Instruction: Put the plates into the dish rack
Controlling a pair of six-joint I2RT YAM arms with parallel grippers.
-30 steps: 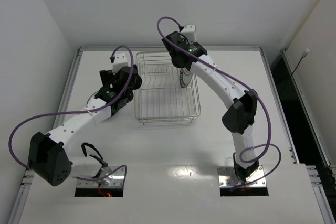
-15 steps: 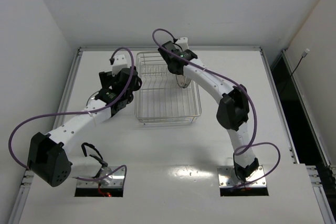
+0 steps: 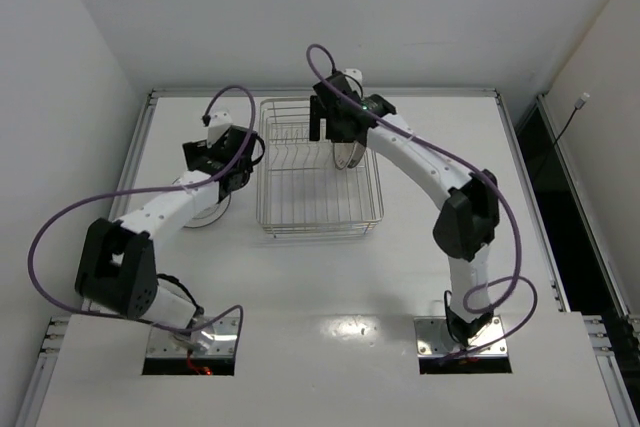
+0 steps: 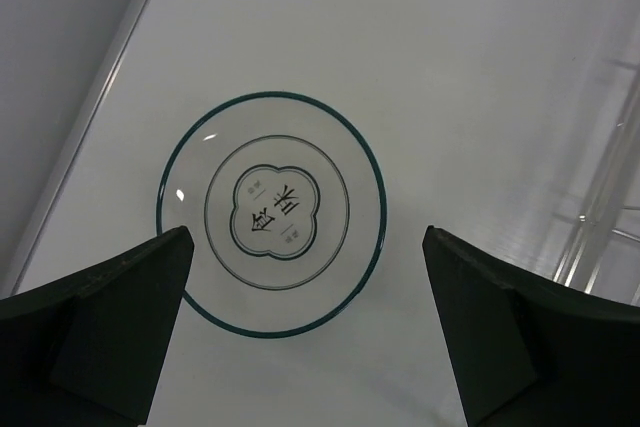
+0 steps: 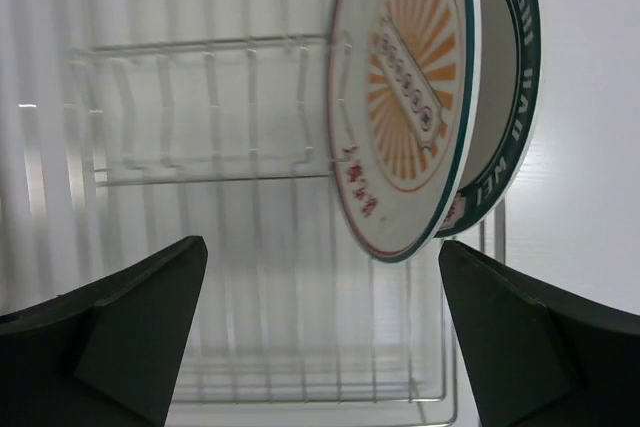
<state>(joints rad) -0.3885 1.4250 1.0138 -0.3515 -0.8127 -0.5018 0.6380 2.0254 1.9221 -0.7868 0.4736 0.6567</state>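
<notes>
My left gripper lowers and tilts over the white plate's rack-side rim (image 3: 229,203) next and closes there, since bare table between it and the rack (image 3: 318,202) leaves finger room.
The dish rack (image 3: 318,202) is a silver wire basket mid-table. Two plates stand on edge at its right side (image 3: 348,155): an orange-patterned plate (image 5: 405,97) in front and a plate with a dark teal lettered band (image 5: 508,97) behind it. My right gripper (image 5: 322,244) (image 3: 328,125) hangs open just above them, holding nothing. A white plate with a thin teal rim (image 4: 270,215) (image 3: 200,211) lies flat on the table left of the rack. My left gripper (image 4: 306,237) (image 3: 220,160) is open above it, one finger on each side, not touching.
The rack's upright tines (image 5: 205,97) to the left of the standing plates hold nothing. The rack's wire side (image 4: 610,197) shows at the right of the left wrist view. A raised table rail (image 3: 135,157) runs close to the flat plate.
My right gripper has opened and let go of the orange-patterned plate, which now stands in the rack. The left arm's elbow has swung rightward and toward the back, showing more of the flat plate.
</notes>
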